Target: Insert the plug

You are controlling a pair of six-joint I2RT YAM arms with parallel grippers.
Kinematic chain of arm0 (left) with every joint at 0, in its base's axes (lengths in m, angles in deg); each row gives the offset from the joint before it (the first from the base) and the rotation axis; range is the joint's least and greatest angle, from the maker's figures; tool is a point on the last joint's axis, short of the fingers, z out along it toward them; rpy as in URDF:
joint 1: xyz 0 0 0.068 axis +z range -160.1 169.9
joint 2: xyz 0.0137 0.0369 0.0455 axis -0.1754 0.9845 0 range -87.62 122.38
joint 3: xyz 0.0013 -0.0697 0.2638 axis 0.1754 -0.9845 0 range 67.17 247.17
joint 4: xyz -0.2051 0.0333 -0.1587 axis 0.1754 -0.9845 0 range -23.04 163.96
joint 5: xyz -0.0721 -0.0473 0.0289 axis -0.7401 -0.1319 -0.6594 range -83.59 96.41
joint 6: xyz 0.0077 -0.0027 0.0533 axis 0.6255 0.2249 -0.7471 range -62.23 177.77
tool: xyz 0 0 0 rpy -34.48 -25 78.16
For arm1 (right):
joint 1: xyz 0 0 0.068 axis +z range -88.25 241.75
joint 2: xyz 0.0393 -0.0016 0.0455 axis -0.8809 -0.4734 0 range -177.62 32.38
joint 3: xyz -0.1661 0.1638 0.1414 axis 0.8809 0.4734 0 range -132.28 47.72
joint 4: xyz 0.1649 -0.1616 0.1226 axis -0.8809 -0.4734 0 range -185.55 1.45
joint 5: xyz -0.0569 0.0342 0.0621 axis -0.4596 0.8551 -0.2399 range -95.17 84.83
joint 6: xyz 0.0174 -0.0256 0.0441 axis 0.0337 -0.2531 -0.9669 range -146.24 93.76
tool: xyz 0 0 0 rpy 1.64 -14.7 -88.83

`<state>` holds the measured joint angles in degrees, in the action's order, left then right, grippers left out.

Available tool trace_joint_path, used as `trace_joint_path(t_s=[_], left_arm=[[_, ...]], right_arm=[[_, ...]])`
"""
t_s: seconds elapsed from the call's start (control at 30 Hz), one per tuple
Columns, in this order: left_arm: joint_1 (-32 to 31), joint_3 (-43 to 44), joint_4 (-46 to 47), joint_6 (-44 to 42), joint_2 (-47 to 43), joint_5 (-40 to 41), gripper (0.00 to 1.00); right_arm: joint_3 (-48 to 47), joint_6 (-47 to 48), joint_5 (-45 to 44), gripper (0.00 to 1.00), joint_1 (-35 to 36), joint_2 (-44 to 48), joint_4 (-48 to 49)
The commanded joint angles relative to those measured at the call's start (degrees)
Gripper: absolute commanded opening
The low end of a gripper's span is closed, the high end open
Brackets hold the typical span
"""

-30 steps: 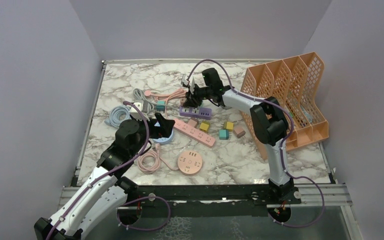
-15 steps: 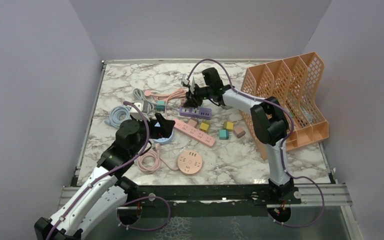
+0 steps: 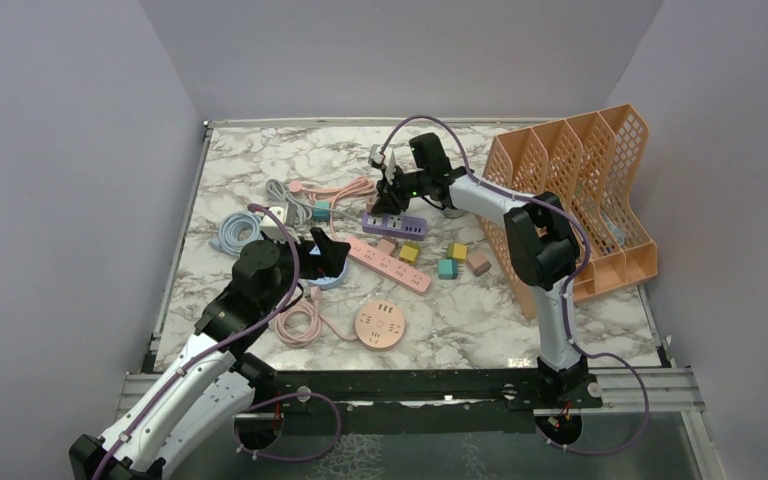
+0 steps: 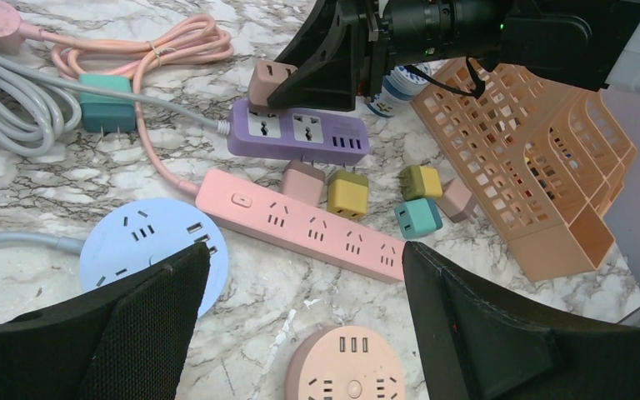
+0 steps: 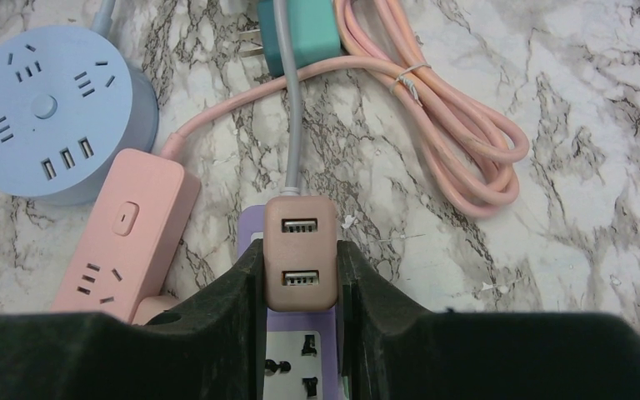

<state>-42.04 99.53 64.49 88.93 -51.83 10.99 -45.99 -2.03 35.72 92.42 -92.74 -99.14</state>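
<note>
My right gripper is above the purple power strip's end socket beside the grey cable, so next it needs to push the plug it holds down into that socket and let go.
My right gripper is shut on a brownish-pink USB charger plug and holds it right over the left end of the purple power strip. The same plug and strip show in the left wrist view under the right gripper. Whether the prongs are in the socket is hidden. My left gripper is open and empty, high over the marble between the blue round socket hub, the pink strip and the pink round hub.
An orange file rack stands at the right. Several small cube chargers lie beside the pink strip. Coiled pink cable, grey cable with a teal plug, and a light blue coil lie at the left.
The right arm has shifted slightly to the right with the plug in its jaws. The left arm has not visibly moved.
</note>
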Motion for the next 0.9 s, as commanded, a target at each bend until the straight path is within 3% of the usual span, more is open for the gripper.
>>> trace_joint_path(t_s=[0.0,0.57,0.87], left_arm=[[0.0,-0.7,1.2,0.0,-0.8,-0.8,0.88],[0.0,-2.3,1.8,1.1,-1.5,0.9,0.88],[0.0,-1.7,3.3,2.2,0.5,0.8,0.88]], right_arm=[[-0.7,0.0,2.3,0.01,-0.2,-1.1,-2.8],[5.5,-2.2,-0.6,0.02,-0.2,-2.5,6.7],[4.8,-5.2,-6.5,0.02,-0.1,-2.8,4.4]])
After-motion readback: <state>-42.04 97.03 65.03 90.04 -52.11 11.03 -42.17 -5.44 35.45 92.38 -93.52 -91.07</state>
